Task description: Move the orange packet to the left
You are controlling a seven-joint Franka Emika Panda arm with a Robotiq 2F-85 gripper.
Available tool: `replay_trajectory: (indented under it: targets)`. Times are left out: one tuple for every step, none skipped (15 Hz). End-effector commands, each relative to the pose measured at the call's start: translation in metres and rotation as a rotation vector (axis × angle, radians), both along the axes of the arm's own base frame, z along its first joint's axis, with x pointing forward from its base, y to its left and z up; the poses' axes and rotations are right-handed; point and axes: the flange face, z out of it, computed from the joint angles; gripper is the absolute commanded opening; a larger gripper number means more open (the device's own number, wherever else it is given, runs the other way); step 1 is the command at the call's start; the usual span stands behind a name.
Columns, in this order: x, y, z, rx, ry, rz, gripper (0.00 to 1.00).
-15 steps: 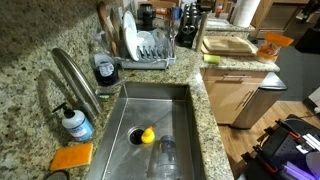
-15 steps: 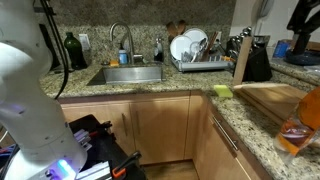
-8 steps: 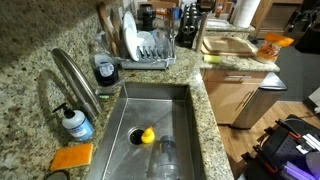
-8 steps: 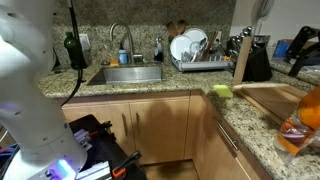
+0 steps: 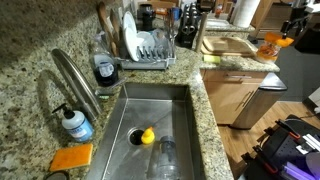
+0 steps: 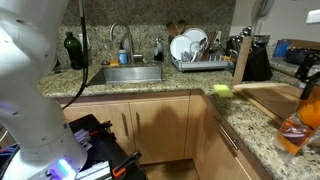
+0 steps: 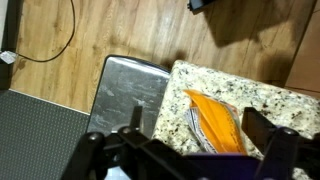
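My gripper will next lower its open fingers around the orange packet below and close, as they are already on either side of the packet's upper orange part (image 5: 277, 40) (image 7: 219, 124).
The orange packet (image 7: 215, 122) is a crinkly orange pouch with pale patches, lying on the speckled granite counter (image 7: 270, 98) near its corner. It also shows in both exterior views (image 5: 272, 44) (image 6: 297, 122). My gripper (image 7: 195, 112) is open and empty and hangs just above the packet. Its two dark fingers (image 7: 136, 118) stand on either side of the packet and do not touch it. In an exterior view the gripper (image 6: 309, 84) hangs close over the packet at the counter's right end.
A steel sink (image 5: 160, 105) holds a yellow duck (image 5: 146, 135) and a glass (image 5: 166, 155). An orange sponge (image 5: 71, 157), a soap bottle (image 5: 75, 122), a dish rack (image 5: 150, 48), a cutting board (image 5: 229, 45) and a knife block (image 6: 246, 58) are on the counter. Wooden floor lies beyond the counter edge.
The arm has come down from the upper right towards the orange packet. The packet has not moved.
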Motion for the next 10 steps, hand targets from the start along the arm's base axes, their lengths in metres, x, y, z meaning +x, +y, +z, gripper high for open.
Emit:
replay_trajectory:
  targets:
    - [0.037, 0.016, -0.021, -0.019, -0.024, 0.102, 1.0]
    - [0.022, 0.008, -0.02, -0.011, 0.0, 0.049, 1.0]
    - [0.031, 0.014, -0.026, -0.014, -0.006, 0.067, 1.0]
    - [0.037, 0.019, -0.028, -0.015, -0.007, 0.079, 1.0]
    - [0.04, 0.022, -0.028, -0.015, -0.008, 0.085, 1.0]
    - [0.041, 0.022, -0.026, -0.017, -0.01, 0.085, 1.0]
    - [0.038, 0.014, -0.031, 0.0, -0.002, 0.059, 1.0]
    - [0.035, 0.007, -0.035, 0.005, 0.002, 0.035, 1.0]
    - [0.032, 0.004, -0.042, 0.041, 0.02, 0.023, 0.75]
    - [0.029, 0.002, -0.047, 0.056, 0.029, 0.003, 0.74]
